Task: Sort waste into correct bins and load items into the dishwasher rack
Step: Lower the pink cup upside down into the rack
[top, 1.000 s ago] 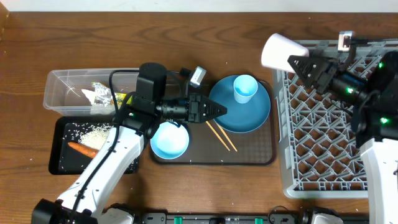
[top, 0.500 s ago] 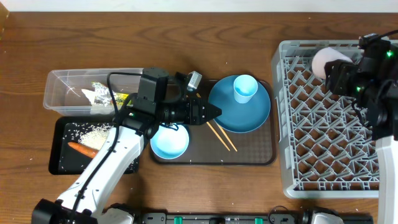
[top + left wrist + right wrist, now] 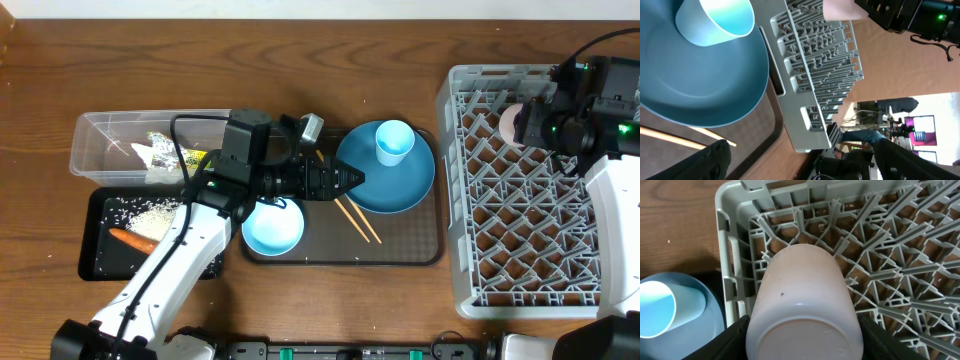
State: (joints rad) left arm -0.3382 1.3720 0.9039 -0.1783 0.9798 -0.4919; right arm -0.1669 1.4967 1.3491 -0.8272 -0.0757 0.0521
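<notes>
The pinkish-white cup (image 3: 802,300) is still hanging above the rack, so I should lower my right gripper toward the pegs by the rack's tray side (image 3: 785,241) and let go of the cup among them.
My right gripper (image 3: 535,125) is shut on the pinkish-white cup (image 3: 802,300), holding it upside down over the far left corner of the grey dishwasher rack (image 3: 520,230). The cup's base faces the wrist camera between both fingers (image 3: 725,340). My left gripper (image 3: 350,180) hovers open and empty at the near left rim of the blue plate (image 3: 385,180), its fingers (image 3: 705,162) spread wide. A light blue cup (image 3: 394,142) stands on the plate. Two chopsticks (image 3: 355,218) lie on the tray beside the bowl (image 3: 272,228).
The dark brown serving tray (image 3: 410,250) carries the plate, bowl and chopsticks. To the left, a clear tub (image 3: 100,135) holds a snack wrapper (image 3: 165,150) and tissue. The black tray (image 3: 95,255) holds a carrot (image 3: 130,240) and rice (image 3: 155,215).
My left gripper has opened from shut beside the plate. My right arm carried the pinkish-white cup from beyond the rack's left edge to over its far left corner and lowered it.
</notes>
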